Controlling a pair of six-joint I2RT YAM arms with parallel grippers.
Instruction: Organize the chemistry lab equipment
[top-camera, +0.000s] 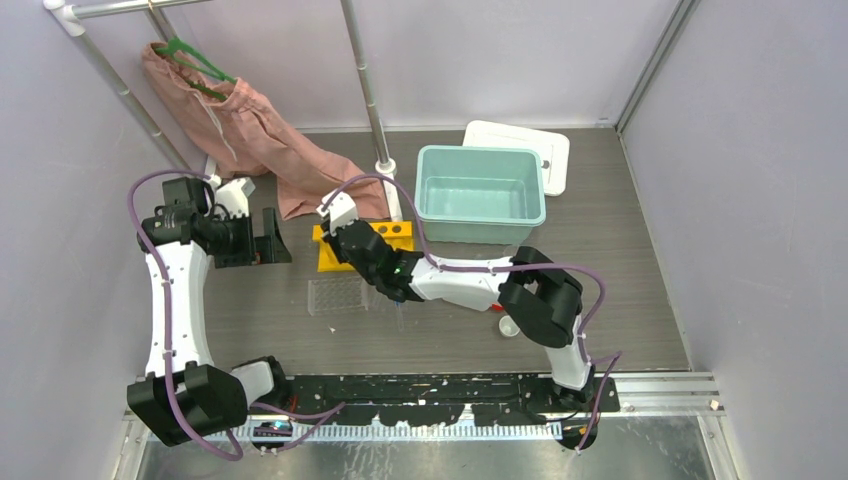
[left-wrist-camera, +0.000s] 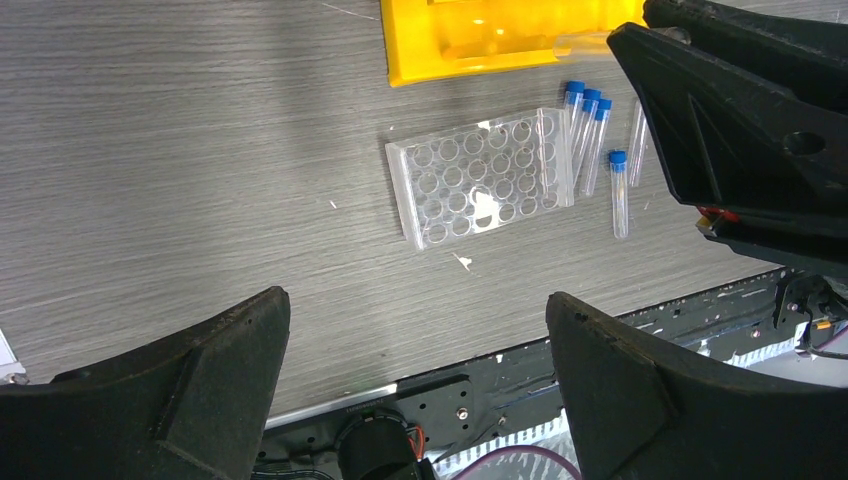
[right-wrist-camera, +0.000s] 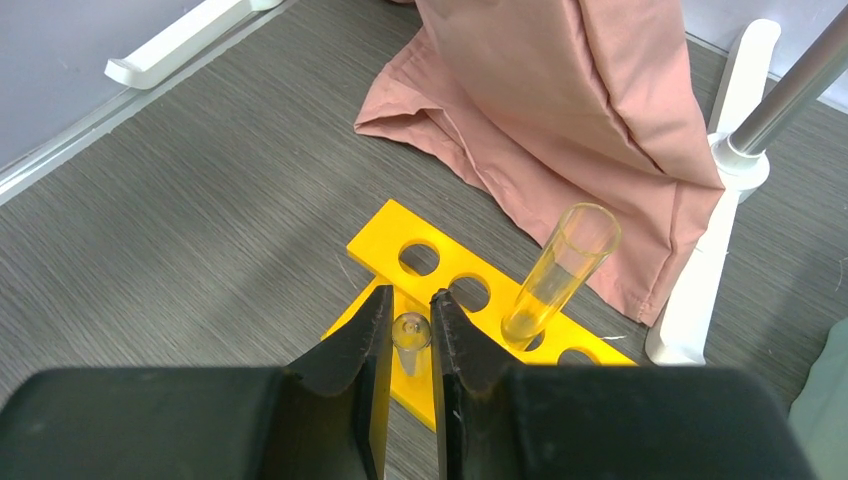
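Note:
My right gripper lowers the small clear tube onto the near part of the yellow rack next.
My right gripper (right-wrist-camera: 411, 300) is shut on a small clear tube (right-wrist-camera: 411, 338), whose rounded end points at the camera, just above the near edge of the yellow tube rack (right-wrist-camera: 450, 275). One larger clear tube (right-wrist-camera: 562, 270) stands tilted in a rack hole. In the top view the right gripper (top-camera: 341, 238) is over the rack (top-camera: 372, 238). My left gripper (left-wrist-camera: 418, 300) is open and empty, held above the table left of the rack (top-camera: 273, 240). Below it lie the clear well tray (left-wrist-camera: 485, 180) and several blue-capped tubes (left-wrist-camera: 590, 125) beside it. A tiny white cup (top-camera: 509, 326) sits near the right arm.
A teal bin (top-camera: 480, 225) stands behind the rack, with a white lid (top-camera: 555, 150) behind it. A pink cloth (top-camera: 250, 130) hangs from a green hanger and pools by the white stand foot (right-wrist-camera: 700, 270). A metal pole (top-camera: 365, 80) rises there.

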